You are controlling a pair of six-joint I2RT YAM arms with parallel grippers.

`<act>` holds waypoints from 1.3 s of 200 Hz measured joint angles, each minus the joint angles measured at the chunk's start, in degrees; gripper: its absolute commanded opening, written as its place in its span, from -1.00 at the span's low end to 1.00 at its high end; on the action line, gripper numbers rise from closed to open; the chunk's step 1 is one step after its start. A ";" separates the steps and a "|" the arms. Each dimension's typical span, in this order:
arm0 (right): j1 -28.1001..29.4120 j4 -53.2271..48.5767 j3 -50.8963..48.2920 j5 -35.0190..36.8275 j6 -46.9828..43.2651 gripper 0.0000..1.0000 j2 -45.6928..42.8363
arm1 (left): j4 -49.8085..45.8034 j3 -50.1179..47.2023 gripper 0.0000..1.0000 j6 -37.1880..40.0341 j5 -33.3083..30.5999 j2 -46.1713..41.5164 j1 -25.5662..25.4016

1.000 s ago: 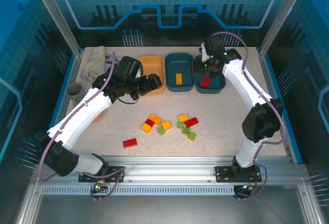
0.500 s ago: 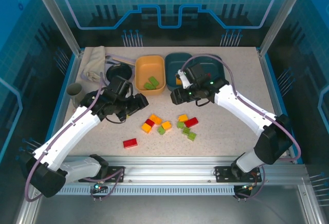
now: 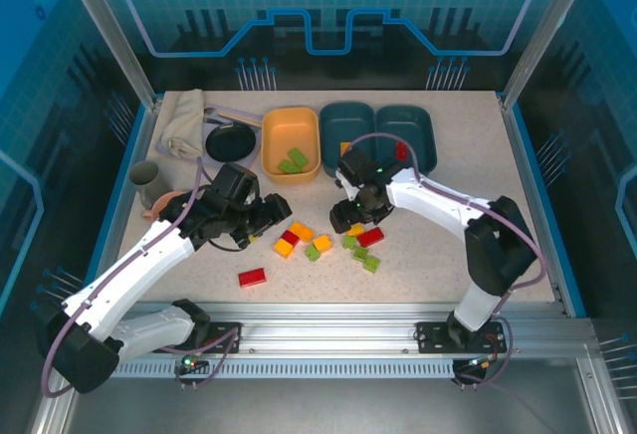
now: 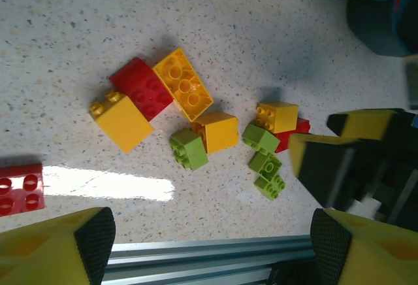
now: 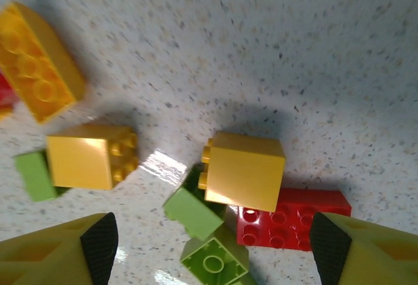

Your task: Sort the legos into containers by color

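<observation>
The right gripper, still open, moves down over the yellow cube point(image 3: 356, 230) point(image 5: 245, 170) below it next, one fingertip beside the studs, because bare tabletop there leaves room.
Loose legos lie mid-table: several yellow ones point(image 3: 301, 231), two red ones point(image 3: 371, 237), several green ones point(image 3: 313, 252), and a lone red brick point(image 3: 252, 277) nearer the front. My right gripper point(image 3: 350, 219) hangs open just above the cluster. In the right wrist view it point(image 5: 212, 246) straddles a green brick point(image 5: 214, 261), with a yellow cube point(image 5: 245, 170) and a red brick point(image 5: 294, 219) just beyond. My left gripper point(image 3: 271, 217) is open and empty, left of the pile; it point(image 4: 212, 242) faces the legos point(image 4: 183, 89). The orange-yellow container point(image 3: 290, 125) holds green legos point(image 3: 293, 162). Two teal containers point(image 3: 346, 117) point(image 3: 410, 123) stand beside it; the right one holds a red lego point(image 3: 400, 151).
A black pan point(image 3: 229, 140), a folded cloth point(image 3: 182, 120), a grey cup point(image 3: 145, 177) and a pink bowl point(image 3: 164, 205) sit at the back left. An aluminium rail point(image 3: 328, 313) runs along the table's front edge.
My right arm swung from the right teal tub down to the lego pile and its jaws widened. My left arm drew back from the yellow tub toward the pile.
</observation>
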 measured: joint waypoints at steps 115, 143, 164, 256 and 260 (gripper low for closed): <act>0.00 -1.20 4.31 2.95 -1.90 0.17 11.91 | 2.01 -0.50 0.64 -1.46 0.33 -0.13 -1.11; 0.00 -1.11 4.42 3.37 -1.27 -0.11 12.76 | 2.08 -0.50 0.64 -1.46 0.33 -0.13 -1.22; 0.00 -1.11 4.46 4.20 -0.79 -0.23 12.26 | 2.08 -0.50 0.64 -1.44 0.33 -0.13 -1.27; -10.23 -3.91 28.65 3.82 5.01 -0.29 8.87 | 2.12 15.72 0.64 2.71 -0.24 11.23 2.16; -10.67 -3.85 30.16 3.39 5.31 -0.29 9.88 | 2.14 16.44 0.64 2.93 -0.24 12.07 2.73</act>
